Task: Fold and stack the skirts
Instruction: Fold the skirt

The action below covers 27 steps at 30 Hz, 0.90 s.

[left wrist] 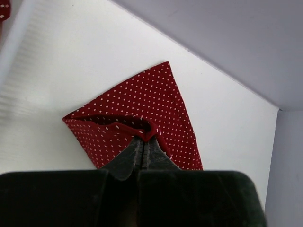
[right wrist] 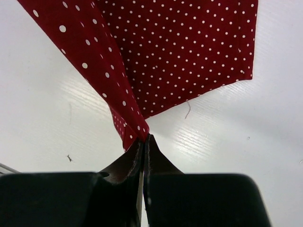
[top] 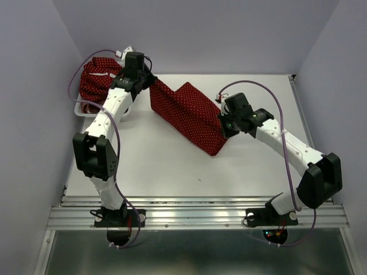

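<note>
The left gripper next moves the skirt's hem toward the right in the top view and down onto the skirt's far corner, then lets go, because that lower layer of the skirt is uncovered.
A dark red polka-dot skirt hangs stretched between my two grippers above the table's middle. My left gripper is shut on its far left corner; in the left wrist view the jaws pinch the hem of the skirt. My right gripper is shut on its near right corner; in the right wrist view the jaws clamp the cloth. A second polka-dot skirt lies bunched in the basket at the far left. The plaid skirt is not in view.
The white mesh basket stands at the table's far left edge, partly behind my left arm. Pale walls close in the back and both sides. The white tabletop lies beneath the hanging skirt.
</note>
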{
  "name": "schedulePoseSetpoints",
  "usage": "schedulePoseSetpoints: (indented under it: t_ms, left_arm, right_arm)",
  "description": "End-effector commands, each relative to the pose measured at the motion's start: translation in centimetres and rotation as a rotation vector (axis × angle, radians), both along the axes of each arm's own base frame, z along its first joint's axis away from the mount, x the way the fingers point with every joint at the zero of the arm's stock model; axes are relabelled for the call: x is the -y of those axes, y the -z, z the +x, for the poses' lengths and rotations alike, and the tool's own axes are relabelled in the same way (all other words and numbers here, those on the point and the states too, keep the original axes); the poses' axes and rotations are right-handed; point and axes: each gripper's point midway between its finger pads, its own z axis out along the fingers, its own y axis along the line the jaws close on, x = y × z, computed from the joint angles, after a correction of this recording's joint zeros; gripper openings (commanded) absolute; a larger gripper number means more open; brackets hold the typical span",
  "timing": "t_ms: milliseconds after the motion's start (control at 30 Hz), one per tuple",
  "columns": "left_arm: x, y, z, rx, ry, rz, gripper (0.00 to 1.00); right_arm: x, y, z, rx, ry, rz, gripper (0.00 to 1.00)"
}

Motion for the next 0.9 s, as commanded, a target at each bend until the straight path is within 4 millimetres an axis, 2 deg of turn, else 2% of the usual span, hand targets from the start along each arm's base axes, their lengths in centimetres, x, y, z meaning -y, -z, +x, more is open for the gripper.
schedulePoseSetpoints:
  t_ms: [0, 133, 400, 467, 633, 667, 733, 767, 833, 867]
  left_arm:
    - [0.0, -3.2, 3.4, 0.115, -0.009, 0.028, 0.00]
    - [1.4, -3.0, 6.3, 0.142, 0.027, 0.041, 0.00]
    - [3.6, -1.7, 10.7, 0.193, 0.067, 0.023, 0.00]
    - [4.8, -1.2, 11.8, 0.224, 0.108, 0.001, 0.00]
    - [7.4, -1.0, 13.5, 0.303, 0.188, -0.029, 0.00]
    - [8.1, -0.6, 13.8, 0.309, 0.201, -0.023, 0.00]
    - [9.0, -1.0, 14.4, 0.356, 0.219, -0.027, 0.00]
    - [9.4, -0.4, 14.7, 0.361, 0.232, -0.029, 0.00]
    - [9.9, -0.8, 15.3, 0.400, 0.235, -0.045, 0.00]
    - [10.5, -0.3, 15.7, 0.408, 0.244, -0.059, 0.00]
  right_arm:
    - [1.4, -0.1, 1.1, -0.019, 0.061, -0.022, 0.01]
    - [1.6, 0.0, 2.6, -0.003, 0.088, -0.040, 0.01]
    - [1.7, 1.3, 4.9, -0.024, 0.122, -0.041, 0.01]
    - [2.1, 1.7, 5.6, -0.023, 0.141, -0.056, 0.01]
    - [2.1, 2.7, 6.7, -0.032, 0.152, -0.064, 0.01]
    - [2.6, 3.0, 7.0, -0.034, 0.164, -0.070, 0.01]
    - [2.8, 3.7, 7.5, -0.043, 0.175, -0.077, 0.01]
    - [3.1, 3.9, 7.8, -0.045, 0.181, -0.076, 0.01]
    - [3.4, 4.4, 8.3, -0.051, 0.192, -0.076, 0.01]
    - [3.4, 4.7, 8.4, -0.056, 0.194, -0.083, 0.01]
